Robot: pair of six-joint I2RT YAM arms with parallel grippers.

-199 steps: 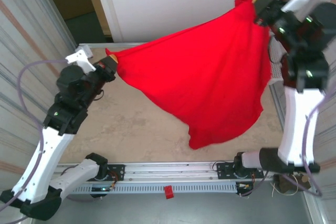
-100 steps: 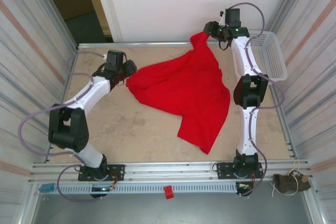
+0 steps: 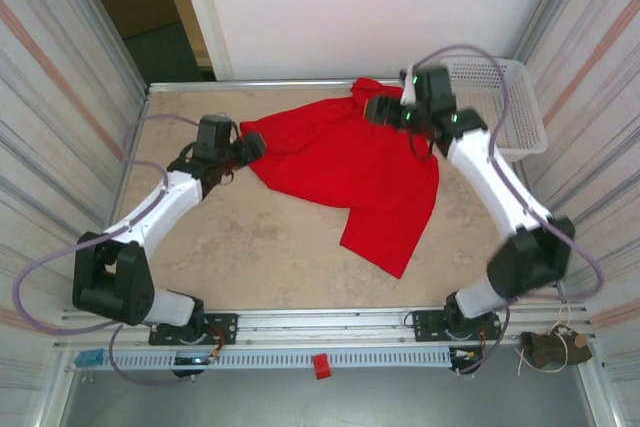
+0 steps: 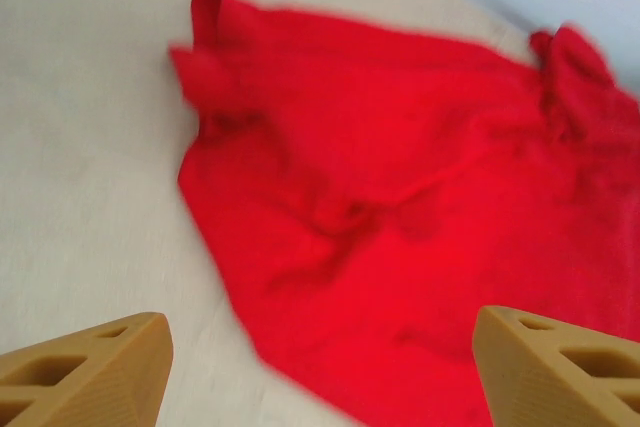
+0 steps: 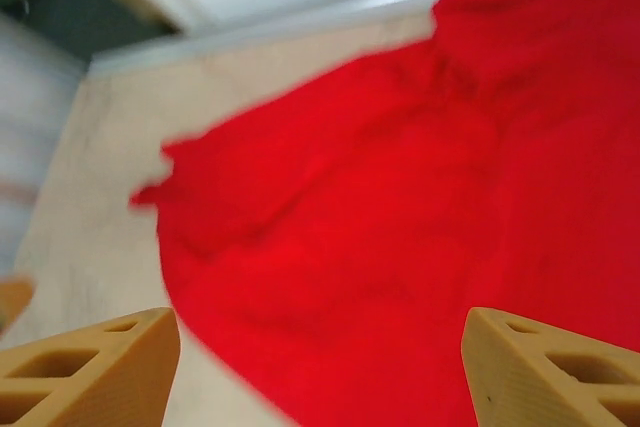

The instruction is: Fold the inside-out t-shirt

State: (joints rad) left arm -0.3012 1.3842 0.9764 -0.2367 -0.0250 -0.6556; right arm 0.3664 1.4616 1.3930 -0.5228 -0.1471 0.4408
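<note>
I will bring my right gripper back and down onto the flap's corner (image 3: 345, 242) on the left gripper's side, because the shirt's near flap sticks out onto the bare tabletop.
The inside-out t-shirt (image 3: 345, 172) lies crumpled and spread on the beige table, reaching from the far middle down to a point near the centre. My left gripper (image 3: 252, 147) hovers at the shirt's left edge, jaws open and empty. Over the shirt's far right part hangs my right gripper (image 3: 375, 110), also open and empty. In the left wrist view the red t-shirt (image 4: 400, 207) spreads beyond the tan fingertips (image 4: 95, 377), and my left gripper (image 4: 325, 372) holds nothing. In the right wrist view the t-shirt (image 5: 400, 207) lies below my open right gripper (image 5: 320, 367).
A white lattice basket (image 3: 505, 102) stands at the far right against the wall. Corrugated walls close in both sides. Bare beige tabletop (image 3: 260, 247) stretches in front of the shirt, and a metal rail (image 3: 320, 327) runs along the near edge.
Both grippers opened and let go of the shirt, which dropped from being held up in the air onto the table. Both arms have come down a long way toward the table.
</note>
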